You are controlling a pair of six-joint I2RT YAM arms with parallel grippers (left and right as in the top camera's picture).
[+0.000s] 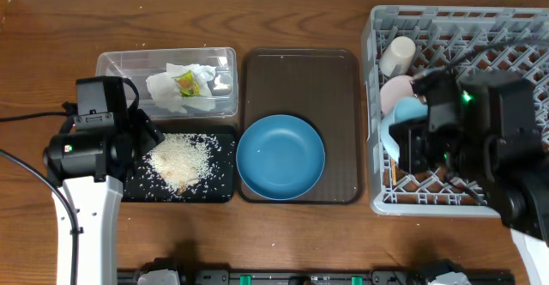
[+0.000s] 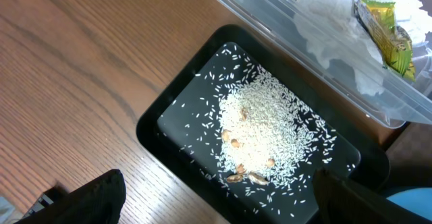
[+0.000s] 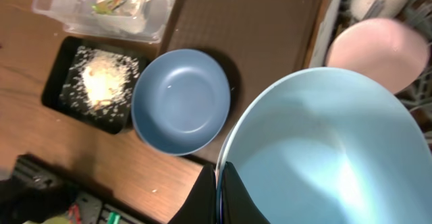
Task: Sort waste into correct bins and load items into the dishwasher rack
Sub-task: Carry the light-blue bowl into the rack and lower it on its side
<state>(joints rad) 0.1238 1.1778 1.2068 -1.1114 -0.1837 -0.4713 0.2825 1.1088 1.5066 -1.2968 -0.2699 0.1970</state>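
Observation:
The rack's free near corner (image 1: 412,183) is below my right gripper, so my right gripper will move down and tilt to let go of the light-blue bowl's rim there.
My right gripper (image 3: 219,183) is shut on the rim of the light-blue bowl (image 3: 324,150) and holds it over the front left of the grey dishwasher rack (image 1: 515,36). The pink bowl (image 1: 396,89) and white cup (image 1: 397,55) stand in the rack. The dark-blue plate (image 1: 280,156) lies on the brown serving tray (image 1: 300,70). White rice (image 2: 260,136) is heaped in the black tray (image 2: 152,143). The napkin (image 2: 337,42) and yellow-green wrapper (image 2: 381,35) lie in the clear tub (image 2: 270,15). My left gripper (image 2: 223,204) is open and empty above the black tray's left end. Chopsticks show in the rack's front left.
A few brown bits lie among the rice. The clear tub (image 1: 116,62) sits directly behind the black tray (image 1: 219,191), and the brown tray is to their right, close against the rack. Bare wooden table lies to the left and front.

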